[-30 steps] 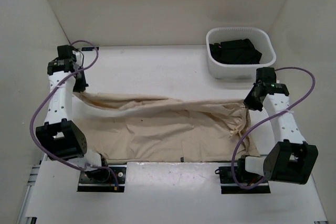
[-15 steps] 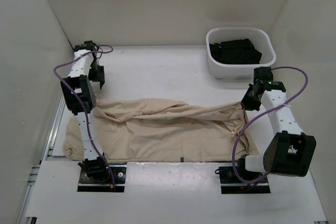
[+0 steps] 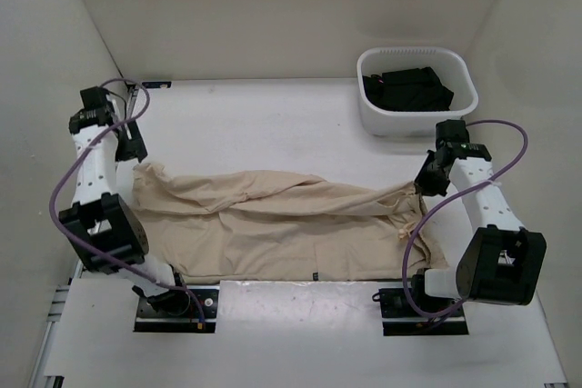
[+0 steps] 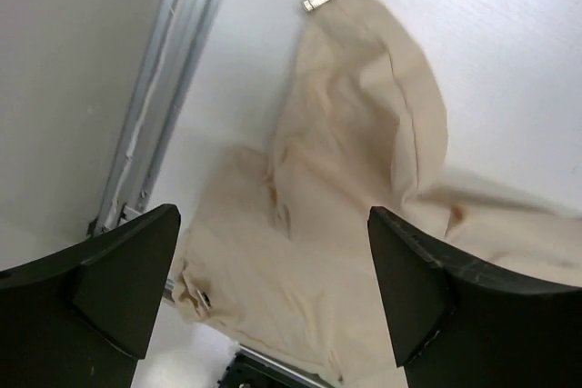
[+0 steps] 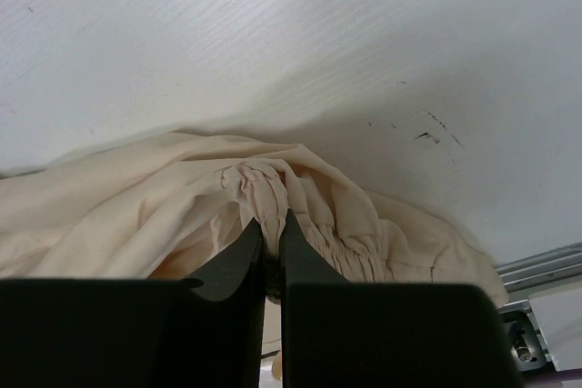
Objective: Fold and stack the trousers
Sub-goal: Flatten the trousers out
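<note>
My left gripper moves down and back onto the near edge of the upper leg (image 3: 146, 203) (image 4: 293, 229) next, since that bunched cloth lies below and back from its fingers.
The beige trousers (image 3: 273, 224) lie lengthwise across the table, folded along their length, with the gathered waistband at the right end. My right gripper (image 3: 426, 183) is shut on that waistband (image 5: 270, 190), which bunches up between the jaws of the right gripper (image 5: 273, 226). My left gripper (image 3: 135, 144) hovers above the leg end of the trousers (image 4: 364, 179). In the left wrist view the left gripper (image 4: 273, 288) stands wide open, with nothing between its fingers (image 4: 127, 270), and the cloth lies loose on the table below.
A white basket (image 3: 375, 121) stands at the back right with folded black garments (image 3: 409, 88) inside. Grey walls close in the table on the left, back and right. A metal rail (image 4: 173, 70) runs along the table's left edge.
My left gripper opened and let go of the leg end, which dropped onto the table. The left arm swung right and back to the left. The right gripper stayed shut on the waistband.
</note>
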